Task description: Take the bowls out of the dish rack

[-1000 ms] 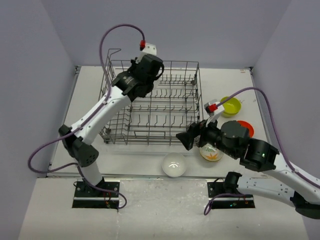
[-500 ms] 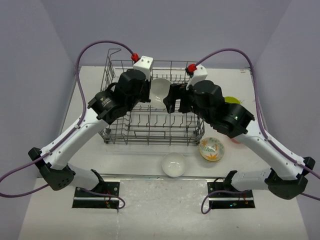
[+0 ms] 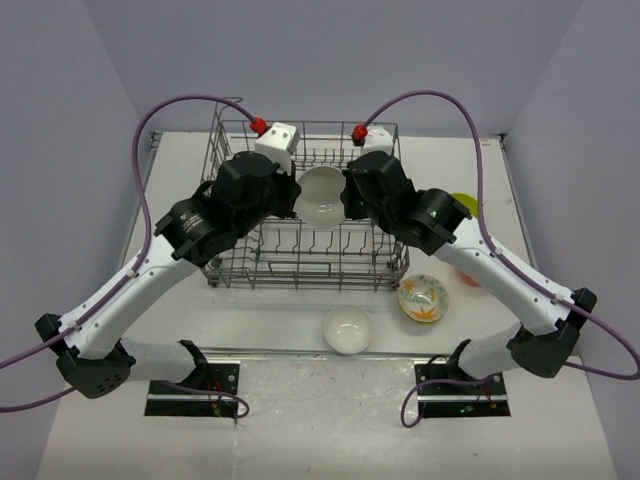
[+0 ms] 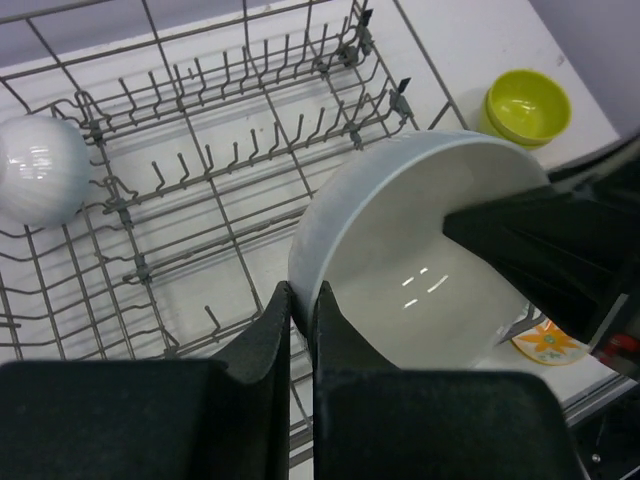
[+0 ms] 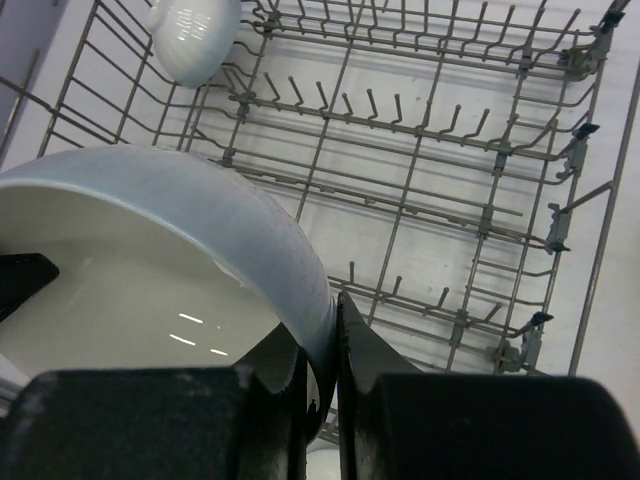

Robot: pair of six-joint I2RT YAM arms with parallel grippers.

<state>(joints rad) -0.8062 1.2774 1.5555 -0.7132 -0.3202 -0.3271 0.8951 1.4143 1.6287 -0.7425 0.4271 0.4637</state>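
Note:
I should next draw my right gripper back and down to release its bowl inside the white bowl on the tabletop, which sits below and back from the gripper.
A plain white bowl [image 3: 322,195] hangs tilted above the grey wire dish rack [image 3: 300,272], held from both sides. My left gripper [image 3: 298,196] is shut on its left rim, seen close in the left wrist view with the bowl [image 4: 420,250] pinched at my left gripper [image 4: 303,292]. My right gripper [image 3: 347,198] is shut on the opposite rim, and the right wrist view shows that bowl [image 5: 150,240] wedged in my right gripper [image 5: 335,305]. A second white bowl [image 4: 40,170] [image 5: 195,35] lies upside down in the rack [image 5: 450,200].
On the table in front of the rack sit a white bowl [image 3: 349,329] and a floral bowl [image 3: 424,298]. A yellow-green bowl [image 3: 465,203] [image 4: 527,105] stands right of the rack, partly behind my right arm.
My right arm swung from the floral bowl up over the rack and shut on the white bowl's rim. My left arm lifted that bowl out of the rack toward the middle.

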